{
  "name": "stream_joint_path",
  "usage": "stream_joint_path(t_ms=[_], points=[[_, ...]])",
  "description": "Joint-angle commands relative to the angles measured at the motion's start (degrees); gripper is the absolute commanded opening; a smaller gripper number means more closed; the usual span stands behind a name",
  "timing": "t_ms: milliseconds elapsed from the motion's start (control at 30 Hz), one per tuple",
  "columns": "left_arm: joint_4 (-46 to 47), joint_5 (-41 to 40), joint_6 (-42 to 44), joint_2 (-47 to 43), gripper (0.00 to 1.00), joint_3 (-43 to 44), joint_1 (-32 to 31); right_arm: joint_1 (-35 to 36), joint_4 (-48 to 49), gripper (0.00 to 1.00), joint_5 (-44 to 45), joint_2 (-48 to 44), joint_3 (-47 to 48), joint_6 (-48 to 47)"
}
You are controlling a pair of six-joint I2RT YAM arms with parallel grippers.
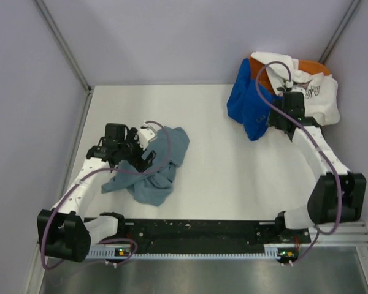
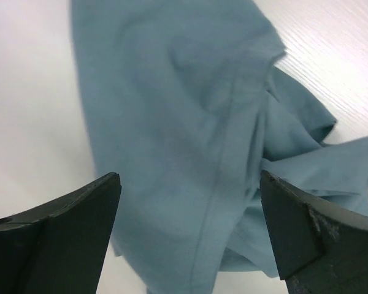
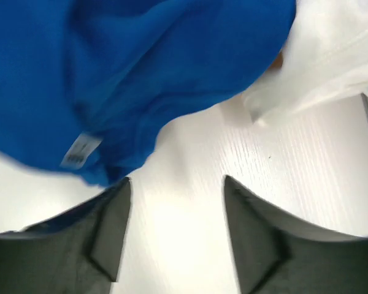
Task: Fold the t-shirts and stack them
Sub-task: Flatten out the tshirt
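The cloth is bunched up at the slate-blue t-shirt's open-table side [image 1: 170, 173], so my right gripper will lift next and swing back down onto a fold there.
A crumpled slate-blue t-shirt [image 1: 158, 168] lies on the table at the left; it fills the left wrist view [image 2: 190, 135]. My left gripper [image 1: 146, 154] is open right over its left edge, jaws spread wide with cloth beneath [image 2: 190, 208]. A heap at the back right holds the royal blue t-shirt [image 1: 248, 104], the white printed t-shirt [image 1: 316, 92] and the orange t-shirt [image 1: 313, 65]. My right gripper [image 1: 281, 119] is open at the heap's near edge, over bare table [image 3: 176, 184], with the royal blue shirt [image 3: 129, 73] just ahead and the white shirt [image 3: 337, 55] at the right.
The white table [image 1: 221, 177] is walled by grey panels on the left, back and right. A black rail [image 1: 196, 231] with the arm bases runs along the near edge. A white label [image 3: 80, 151] shows on the royal blue shirt.
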Motion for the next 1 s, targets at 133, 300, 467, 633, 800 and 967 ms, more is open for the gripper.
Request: stream_joint_path(t_ms=[133, 300, 467, 633, 800, 967], points=[[-5.56, -0.27, 6.61, -1.03, 0.98, -2.81, -5.30, 16.66, 7.47, 0.89, -1.53, -25.88, -13.67, 4.25], [-9.52, -4.84, 6.87, -5.33, 0.99, -4.21, -4.08, 36.00, 23.61, 0.89, -12.15, -25.91, -22.99, 7.33], [-8.82, -10.29, 7.57, -7.88, 0.99, -9.04, 0.49, 48.75, 39.20, 0.87, -23.42, -11.43, -22.75, 11.55], [-4.96, -14.06, 9.24, -8.94, 0.99, -14.92, 4.80, 56.59, 41.05, 0.85, -27.64, 6.41, -14.06, 12.07], [1.19, -18.73, 9.24, -7.80, 0.99, -18.97, 5.51, 57.65, 44.31, 0.74, -32.65, 17.33, -9.92, 16.38], [4.98, -18.91, 8.89, -6.48, 0.82, -20.47, 5.86, 57.65, 43.08, 0.17, -34.07, 20.08, -8.76, 17.00]])
